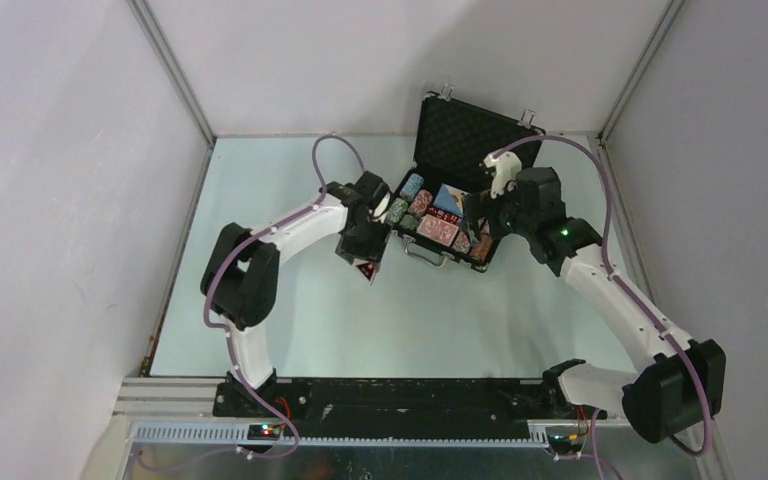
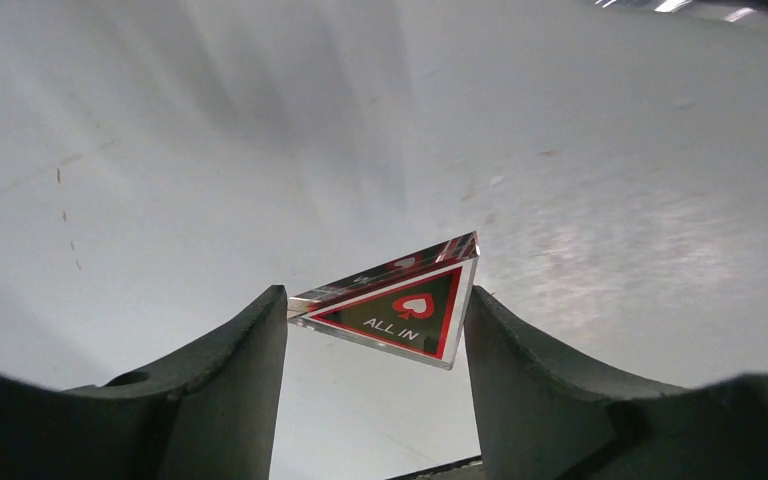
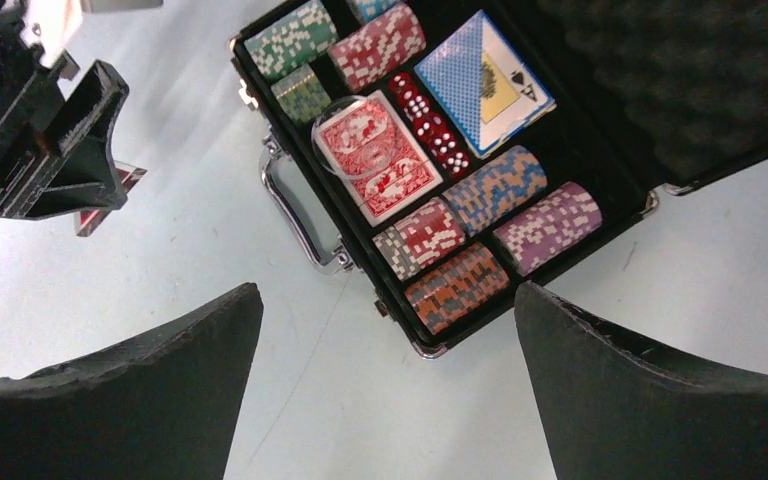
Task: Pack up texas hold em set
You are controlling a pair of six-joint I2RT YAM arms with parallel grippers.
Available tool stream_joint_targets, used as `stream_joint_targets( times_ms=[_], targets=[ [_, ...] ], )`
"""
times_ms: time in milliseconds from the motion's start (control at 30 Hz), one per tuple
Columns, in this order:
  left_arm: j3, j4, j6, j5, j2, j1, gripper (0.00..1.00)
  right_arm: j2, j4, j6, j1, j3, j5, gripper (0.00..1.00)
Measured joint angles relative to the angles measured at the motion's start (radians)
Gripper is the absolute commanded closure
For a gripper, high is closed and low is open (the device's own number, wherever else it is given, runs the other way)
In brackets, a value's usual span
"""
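Observation:
The left gripper moves the "ALL IN" triangle outward and over the open case to the blue deck [image 1: 450,199] next.
The black foam-lined briefcase [image 1: 463,128] lies open at the back of the table, also in the right wrist view [image 3: 660,110]. It holds green [image 3: 291,38], red/white [image 3: 378,45], blue [image 3: 496,187], purple and orange chip stacks, a red card deck [image 3: 378,160] with a clear round button on it, a blue deck [image 3: 485,80] and red dice [image 3: 430,125]. My left gripper [image 2: 376,293] is shut on the black "ALL IN" triangle [image 2: 400,312] [image 1: 364,266], left of the case. My right gripper [image 3: 388,290] is open and empty above the case's front right corner.
The case's silver handle [image 3: 295,215] sticks out toward the left gripper [image 3: 40,140]. Grey walls close in the table on three sides. The right arm [image 1: 600,280] reaches in from the right.

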Motion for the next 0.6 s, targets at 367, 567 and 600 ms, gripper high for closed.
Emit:
stream_joint_targets(
  times_ms=[367, 567, 600],
  targets=[
    [0.283, 0.172, -0.101, 0.114, 0.020, -0.002, 0.55, -0.135, -0.011, 0.054, -0.017, -0.019, 0.076, 0.00],
    [0.511, 0.265, -0.184, 0.180, 0.195, -0.003, 0.50, -0.166, -0.011, 0.077, -0.021, -0.023, 0.106, 0.00],
    [0.527, 0.278, -0.197, 0.189, 0.215, -0.003, 0.48, -0.167, -0.011, 0.081, -0.021, -0.023, 0.109, 0.00]
  ],
)
